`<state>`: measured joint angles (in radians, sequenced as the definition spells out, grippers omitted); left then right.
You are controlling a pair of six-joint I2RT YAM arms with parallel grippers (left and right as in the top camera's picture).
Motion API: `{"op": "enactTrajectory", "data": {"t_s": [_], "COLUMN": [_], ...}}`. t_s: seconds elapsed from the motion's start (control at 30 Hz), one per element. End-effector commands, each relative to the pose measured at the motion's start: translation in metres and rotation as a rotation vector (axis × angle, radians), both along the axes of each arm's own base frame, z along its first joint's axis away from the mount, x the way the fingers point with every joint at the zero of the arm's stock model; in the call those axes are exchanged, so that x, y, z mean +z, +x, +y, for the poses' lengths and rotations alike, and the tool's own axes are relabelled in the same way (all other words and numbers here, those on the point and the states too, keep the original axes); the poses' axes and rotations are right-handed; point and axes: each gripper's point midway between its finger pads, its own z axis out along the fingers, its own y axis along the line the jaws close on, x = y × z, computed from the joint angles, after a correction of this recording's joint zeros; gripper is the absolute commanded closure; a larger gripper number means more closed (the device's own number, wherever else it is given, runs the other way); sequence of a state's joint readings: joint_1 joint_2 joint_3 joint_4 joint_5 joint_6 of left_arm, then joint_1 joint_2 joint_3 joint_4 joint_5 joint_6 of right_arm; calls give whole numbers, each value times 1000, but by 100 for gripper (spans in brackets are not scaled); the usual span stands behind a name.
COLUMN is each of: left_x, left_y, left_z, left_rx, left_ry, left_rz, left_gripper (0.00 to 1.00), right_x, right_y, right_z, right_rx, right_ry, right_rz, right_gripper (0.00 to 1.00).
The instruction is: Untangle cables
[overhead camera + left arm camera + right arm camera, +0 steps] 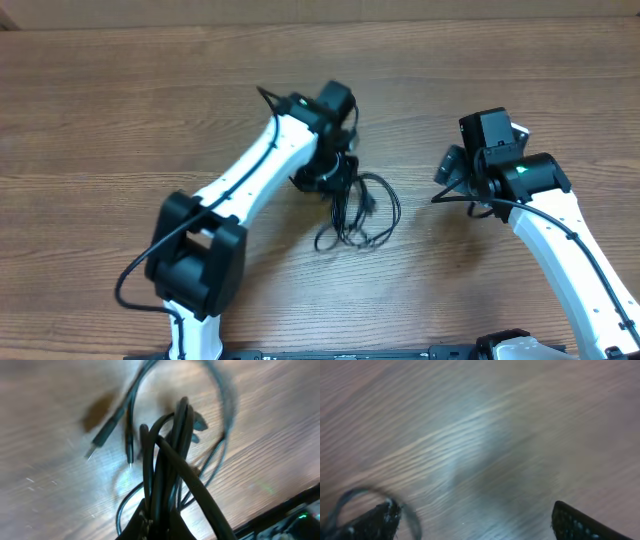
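Clear wood lies to the left of my left gripper in the overhead view, so next my left gripper needs to raise the bunched cables that way to loosen them, then release.
The cables (pixel 355 212) are a tangle of thin black cords hanging above the wooden table just right of my left gripper (pixel 327 178). In the left wrist view a bundle of these cables (pixel 167 455) rises from between the jaws, and my left gripper (pixel 162 527) is shut on it. Two small plug ends (pixel 102 437) hang above the wood beyond the bundle. My right gripper (pixel 455 170) hangs apart to the right of the tangle. Its view shows the right gripper (pixel 473 510) open wide over bare wood, with a blurred thin dark cord (pixel 350 495) curving by its left finger.
The wooden table (pixel 120 120) stretches around both arms. Thicker black cables run along the left arm (pixel 215 200) and the right arm (pixel 560 235). A dark edge with a green light (pixel 295 515) shows at the lower right of the left wrist view.
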<state>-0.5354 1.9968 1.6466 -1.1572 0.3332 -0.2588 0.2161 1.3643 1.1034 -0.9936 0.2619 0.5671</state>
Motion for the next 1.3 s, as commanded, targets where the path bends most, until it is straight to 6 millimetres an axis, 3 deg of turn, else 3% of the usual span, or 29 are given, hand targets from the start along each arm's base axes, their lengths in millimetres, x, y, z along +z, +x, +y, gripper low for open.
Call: {"op": "enactTrajectory", "data": {"t_s": [0.0,0.1,0.2,0.4,0.5,0.57,0.7,0.87,0.97,1.13,1.27], "left_x": [109,149,169,186,189,189,189,186,183,175,161], "left_y": [32,31,23,9,9,11,19,27,27,26,27], "left_z": [-6,-9,-11,-24,-25,-23,-14,6,19,37,56], "left_rx": [-20,-32,-54,-125,-135,-130,-102,-60,-47,-32,7], "left_ry": [-236,-370,-476,-616,-632,-630,-625,-608,-593,-548,-438], "left_rz": [-244,-284,-274,-236,-244,-250,-258,-255,-244,-230,-217], "left_gripper": [96,96,96,96,96,96,96,96,96,96,96], "right_x": [10,31,53,75,77,72,42,15,13,16,21], "right_y": [10,7,10,33,39,42,47,30,23,23,18], "right_z": [69,118,144,151,149,142,97,26,7,-9,-33], "right_rx": [361,619,728,767,761,722,422,59,-6,-48,-215], "right_ry": [268,477,608,607,583,548,393,124,41,-43,-113], "right_rz": [-28,-98,-181,-323,-349,-337,-235,-119,-100,-113,-143], "right_gripper": [2,1,0,5,22,39,70,67,68,80,85]}}
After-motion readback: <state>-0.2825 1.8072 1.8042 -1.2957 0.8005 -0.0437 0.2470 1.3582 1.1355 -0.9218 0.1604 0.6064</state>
